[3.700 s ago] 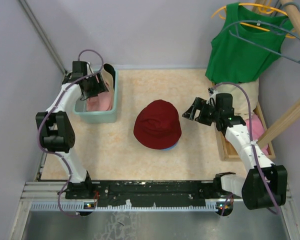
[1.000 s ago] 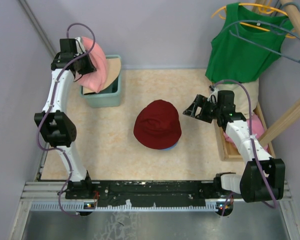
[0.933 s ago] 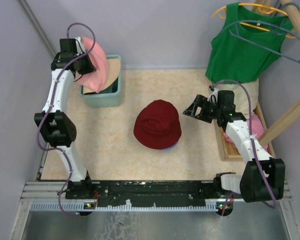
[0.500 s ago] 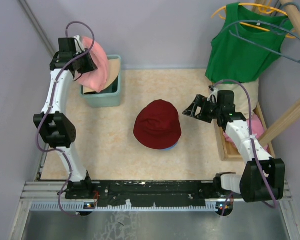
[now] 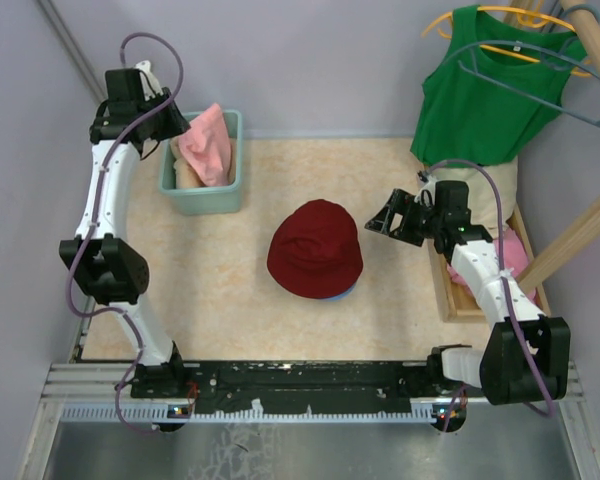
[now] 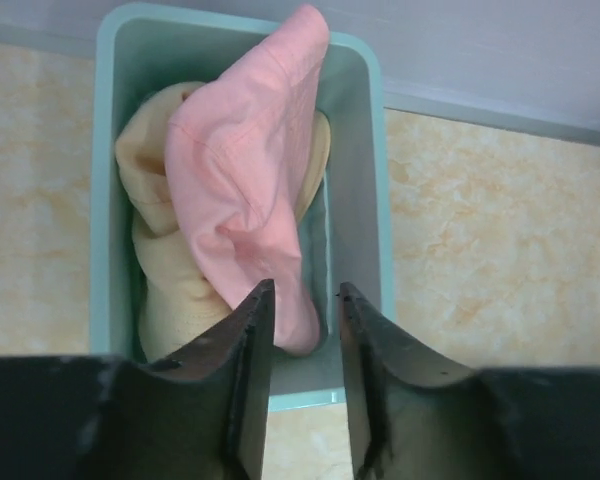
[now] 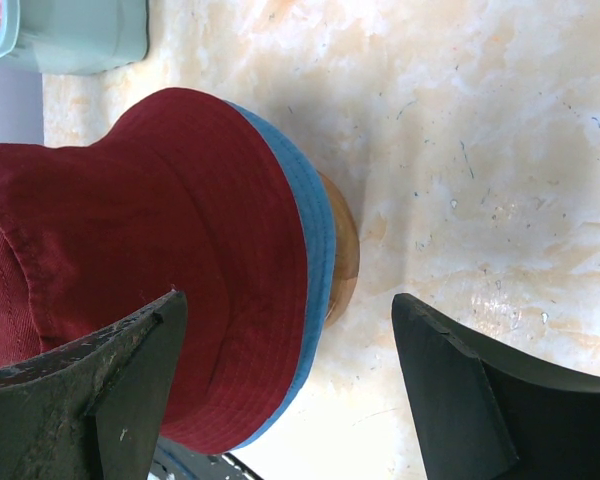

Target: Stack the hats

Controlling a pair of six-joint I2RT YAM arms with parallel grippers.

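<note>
My left gripper spreads wider next, then lowers to the pink hat brim's near end (image 5: 215, 175) (image 6: 288, 308) in the teal basket, since the pink hat lies over the beige hat.
The dark red hat (image 5: 315, 248) sits in the middle of the table on top of the blue hat (image 5: 341, 294), whose brim edge (image 7: 318, 240) peeks out beneath it. The pink hat (image 5: 208, 145) lies crumpled in the teal basket (image 5: 230, 190) over the beige hat (image 6: 160, 260). My left gripper (image 5: 175, 130) hangs above the basket's near end. Its fingers (image 6: 252, 370) stand a narrow gap apart with nothing between them, clear of the pink hat (image 6: 240, 190). My right gripper (image 5: 385, 222) is wide open just right of the dark red hat (image 7: 140, 250).
A green tank top (image 5: 480, 90) hangs on a hanger at the back right. A wooden tray (image 5: 448, 290) with pink cloth lies along the right edge under slanted wooden poles (image 5: 575, 235). A tan round base (image 7: 342, 250) shows under the stacked hats.
The pink hat, held up above the basket a second ago, has dropped back into the basket. My left gripper has let go and pulled away to the back left. The right arm is still.
</note>
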